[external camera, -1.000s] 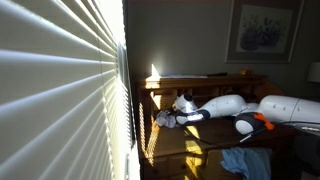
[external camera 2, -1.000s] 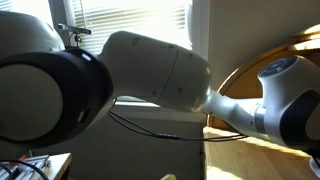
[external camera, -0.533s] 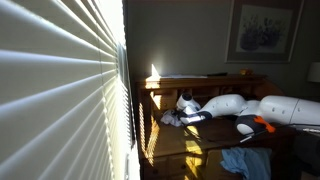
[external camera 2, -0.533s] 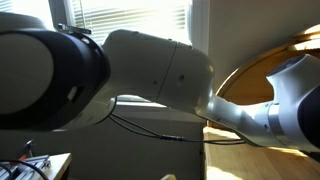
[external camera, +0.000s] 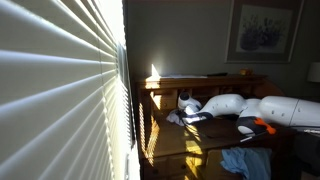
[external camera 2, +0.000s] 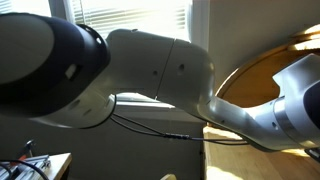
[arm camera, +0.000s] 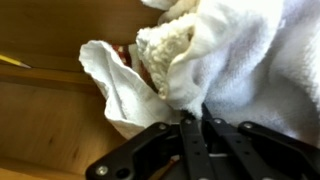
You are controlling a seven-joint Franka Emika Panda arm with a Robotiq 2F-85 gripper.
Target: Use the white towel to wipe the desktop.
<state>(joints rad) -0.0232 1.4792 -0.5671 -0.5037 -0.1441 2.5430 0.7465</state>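
I will slide my gripper sideways toward the blinds next and let go of the towel beside the sunlit part of the desktop, because that part is nearer the blinds than my gripper is.
In the wrist view the white towel [arm camera: 235, 55] fills the upper right, bunched and folded on the wooden desktop [arm camera: 45, 120]. My gripper [arm camera: 197, 118] is shut on the towel, its two black fingers pinching a fold between them. In an exterior view the gripper [external camera: 185, 115] is low over the wooden desktop [external camera: 205, 135] with the towel [external camera: 172, 118] under it, near the blinds. In the other exterior view the arm [external camera 2: 150, 70] fills the frame and hides the towel and gripper.
Window blinds [external camera: 60, 90] stand close on the left. A blue cloth [external camera: 245, 160] lies at the desk's front. A framed picture [external camera: 265, 28] hangs on the back wall. A curved wooden edge [external camera 2: 265, 65] shows behind the arm.
The gripper with the towel has slid a little to the right along the desktop, away from the blinds. The arm's near link has shifted across the close exterior view.
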